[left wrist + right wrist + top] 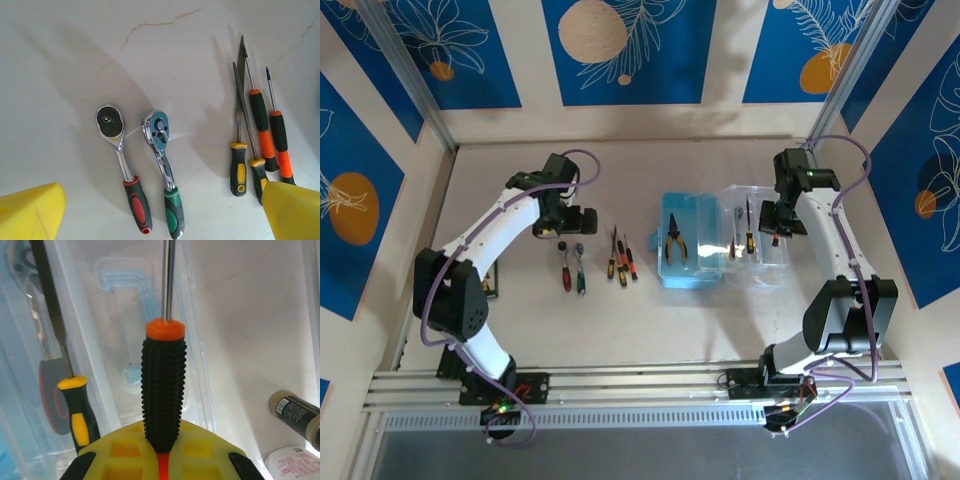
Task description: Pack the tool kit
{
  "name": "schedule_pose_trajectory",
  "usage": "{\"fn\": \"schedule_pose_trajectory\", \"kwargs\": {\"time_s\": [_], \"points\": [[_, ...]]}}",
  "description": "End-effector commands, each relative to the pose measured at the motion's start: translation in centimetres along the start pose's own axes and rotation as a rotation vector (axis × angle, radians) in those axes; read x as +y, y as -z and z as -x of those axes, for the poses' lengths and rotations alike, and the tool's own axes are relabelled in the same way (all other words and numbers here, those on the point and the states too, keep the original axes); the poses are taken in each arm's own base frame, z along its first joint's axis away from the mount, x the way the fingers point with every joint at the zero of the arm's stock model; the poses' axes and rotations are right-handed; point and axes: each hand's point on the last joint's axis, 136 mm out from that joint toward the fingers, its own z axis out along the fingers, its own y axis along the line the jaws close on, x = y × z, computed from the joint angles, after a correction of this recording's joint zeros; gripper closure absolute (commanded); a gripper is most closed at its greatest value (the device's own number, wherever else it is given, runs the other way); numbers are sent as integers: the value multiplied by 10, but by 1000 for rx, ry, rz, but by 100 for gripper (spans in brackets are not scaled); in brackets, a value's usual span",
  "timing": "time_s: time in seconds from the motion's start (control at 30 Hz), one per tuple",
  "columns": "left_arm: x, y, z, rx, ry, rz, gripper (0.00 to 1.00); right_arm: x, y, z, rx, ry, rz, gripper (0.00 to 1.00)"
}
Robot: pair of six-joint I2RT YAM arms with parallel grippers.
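The orange-black screwdriver comes down onto the clear lid's empty part beside the yellow-black file (pixel 749 228) next, before my right gripper opens.
The light-blue case (pixel 692 268) lies open at centre right, with orange-handled pliers (pixel 673 241) in its base. In its clear lid (pixel 767 265) lies a yellow-black file (pixel 749 228), the same tool (pixel 77 407) seen in the right wrist view. My right gripper (pixel 774 230) hangs over the lid's right side, shut on an orange-black screwdriver (pixel 163 385), shaft pointing away into the lid (pixel 125 305). My left gripper (pixel 165 205) is open above a red-handled ratchet (pixel 136 202) and a green-handled ratchet (pixel 172 212). Two files and two screwdrivers (pixel 262 130) lie to their right.
The ratchets (pixel 572 270), loose screwdrivers (pixel 621 258) and files lie on the table left of the case. A dark bottle (pixel 295 415) and a white labelled item (pixel 295 465) lie right of the lid. A small black object (pixel 490 290) sits by the left arm.
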Motion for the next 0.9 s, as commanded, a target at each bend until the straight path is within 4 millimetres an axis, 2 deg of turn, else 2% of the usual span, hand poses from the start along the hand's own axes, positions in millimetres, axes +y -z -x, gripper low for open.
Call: {"fn": "schedule_pose_trajectory", "kwargs": {"time_s": [0.0, 0.17, 0.3, 0.7, 0.8, 0.87], "points": [[7, -3, -6, 23, -8, 28, 0, -4, -15, -5, 39, 18, -44, 100], [7, -6, -10, 35, -5, 26, 0, -8, -27, -5, 59, 28, -93, 99], [7, -7, -11, 40, -3, 25, 0, -7, -29, -3, 58, 31, -90, 91], [8, -11, -15, 55, -3, 32, 0, -8, -17, -2, 28, 49, -101, 70], [11, -14, -20, 68, -4, 42, 0, -2, -5, 0, 3, 67, -92, 55], [13, -19, -25, 86, -3, 50, 0, 3, 7, 3, -32, 71, -71, 31]]}}
